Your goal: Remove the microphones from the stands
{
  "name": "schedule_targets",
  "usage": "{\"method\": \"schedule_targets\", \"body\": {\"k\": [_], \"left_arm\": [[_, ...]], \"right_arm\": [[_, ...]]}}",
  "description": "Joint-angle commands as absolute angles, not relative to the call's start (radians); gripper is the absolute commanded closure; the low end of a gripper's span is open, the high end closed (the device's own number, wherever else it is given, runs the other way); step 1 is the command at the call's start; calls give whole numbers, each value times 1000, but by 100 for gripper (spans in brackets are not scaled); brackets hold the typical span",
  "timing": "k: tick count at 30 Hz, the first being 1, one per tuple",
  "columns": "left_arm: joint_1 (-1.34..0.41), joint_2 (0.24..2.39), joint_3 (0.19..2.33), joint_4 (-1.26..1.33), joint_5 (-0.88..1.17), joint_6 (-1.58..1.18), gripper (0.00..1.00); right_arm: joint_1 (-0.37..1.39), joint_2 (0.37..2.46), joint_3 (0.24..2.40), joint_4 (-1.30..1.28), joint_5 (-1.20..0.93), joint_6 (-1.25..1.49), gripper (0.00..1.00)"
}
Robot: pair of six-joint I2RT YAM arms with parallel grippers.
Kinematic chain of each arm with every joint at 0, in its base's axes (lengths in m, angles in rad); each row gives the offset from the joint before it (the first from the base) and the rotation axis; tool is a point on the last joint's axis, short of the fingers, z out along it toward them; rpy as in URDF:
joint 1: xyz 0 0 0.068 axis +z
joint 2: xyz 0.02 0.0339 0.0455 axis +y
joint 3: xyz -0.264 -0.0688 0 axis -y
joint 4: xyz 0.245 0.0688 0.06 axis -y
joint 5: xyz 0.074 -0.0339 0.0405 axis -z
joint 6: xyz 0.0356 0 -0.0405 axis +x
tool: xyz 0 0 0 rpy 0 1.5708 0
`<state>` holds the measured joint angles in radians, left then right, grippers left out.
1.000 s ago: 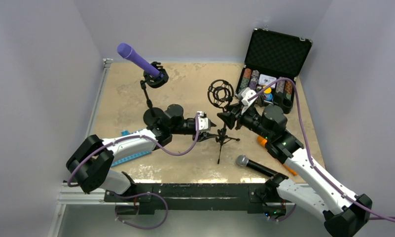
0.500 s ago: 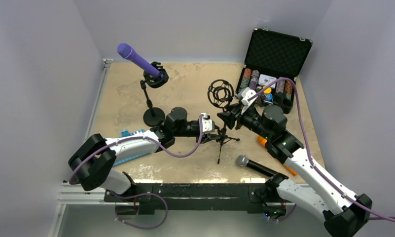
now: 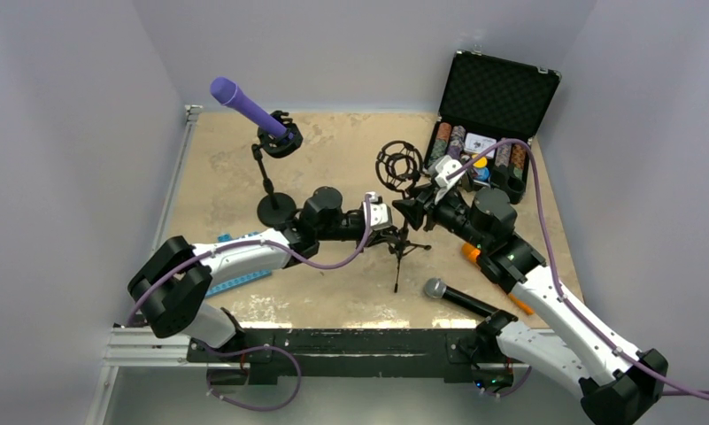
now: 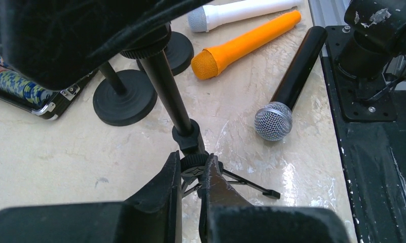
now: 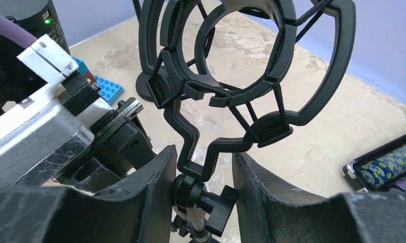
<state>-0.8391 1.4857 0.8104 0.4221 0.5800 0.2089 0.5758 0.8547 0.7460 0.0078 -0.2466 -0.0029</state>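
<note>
The pole keeps the swivel joint well above the legs, so my right gripper should next lower it down and back toward the tripod's hub to release it.
A purple microphone sits tilted in the clip of a round-based stand at the back left; no gripper is near it. At mid-table a black tripod stand carries an empty shock mount. My left gripper is shut on the tripod's hub, low on the pole. My right gripper is shut on the swivel joint below the shock mount. A black microphone lies loose on the table near the front.
An open case of poker chips stands at the back right. An orange microphone and a white one lie under my right arm, next to two round stand bases. A blue brick plate lies at the front left.
My left gripper has slid right to the tripod stand and closed on its hub. The right gripper has stayed on the swivel joint.
</note>
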Motion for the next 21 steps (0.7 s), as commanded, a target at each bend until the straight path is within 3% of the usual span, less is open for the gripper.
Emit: {"method": "schedule_targets", "body": {"k": [1, 12, 16, 21], "left_arm": [[-840, 1484, 845, 392, 478, 95, 100], [-790, 1470, 794, 453, 671, -761, 100], [-739, 1482, 809, 420, 712, -856, 100], [-692, 1630, 923, 437, 907, -1017, 100]], "right_arm": [[577, 874, 716, -142, -214, -36, 100], [574, 804, 723, -234, -197, -63, 100], [573, 792, 720, -255, -196, -53, 100], [574, 790, 706, -238, -205, -43, 100]]}}
